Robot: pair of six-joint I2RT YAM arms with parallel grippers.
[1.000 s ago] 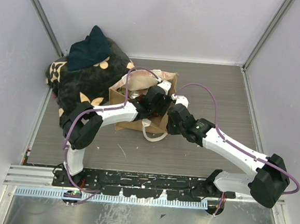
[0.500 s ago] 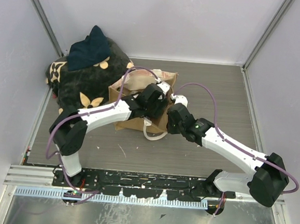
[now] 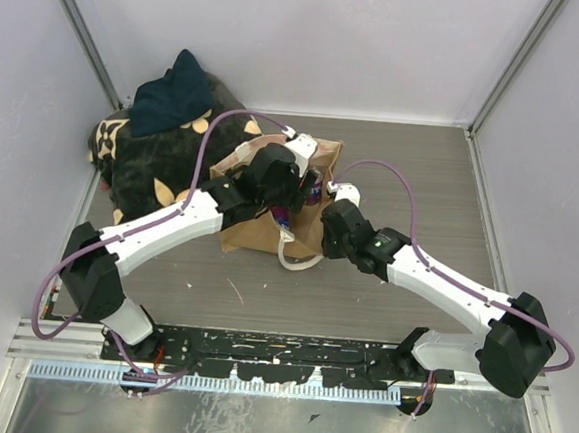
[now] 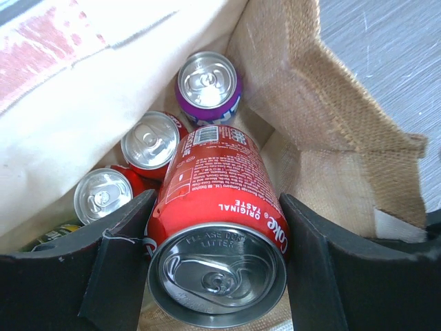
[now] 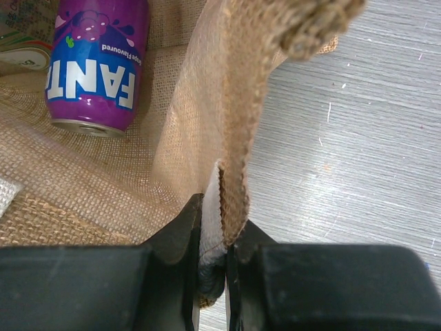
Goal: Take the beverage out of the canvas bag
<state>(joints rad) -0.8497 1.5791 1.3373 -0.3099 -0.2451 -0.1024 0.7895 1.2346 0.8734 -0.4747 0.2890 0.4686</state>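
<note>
My left gripper holds the Coke can. It should rise over the bag's side, go down to the bare tabletop beside the bag, to the right in the top view, and let go of the can.
The tan canvas bag [image 3: 253, 236] stands open mid-table. My left gripper [image 4: 217, 276] is shut on a red Coke can [image 4: 217, 186] and holds it tilted above the bag's inside. In the top view the left gripper [image 3: 278, 206] is over the bag's mouth. Below it in the bag are a purple can [image 4: 208, 83], two red cans [image 4: 153, 143] and part of a green one. My right gripper [image 5: 213, 258] is shut on the bag's right wall [image 5: 231, 138], and in the top view [image 3: 326, 219] it is at the bag's right side. A purple Fanta can [image 5: 96, 65] lies inside.
A black cushion-like bundle with beige flower prints [image 3: 158, 161] lies left of the bag, with a dark blue cloth [image 3: 174, 95] on top. The bag's cream handle [image 3: 296, 262] droops onto the grey table in front. White walls enclose the table on three sides.
My left gripper has risen and moved left and back over the bag's mouth with the Coke can in it, and the left arm has stretched out. The right gripper has kept its hold on the wall.
</note>
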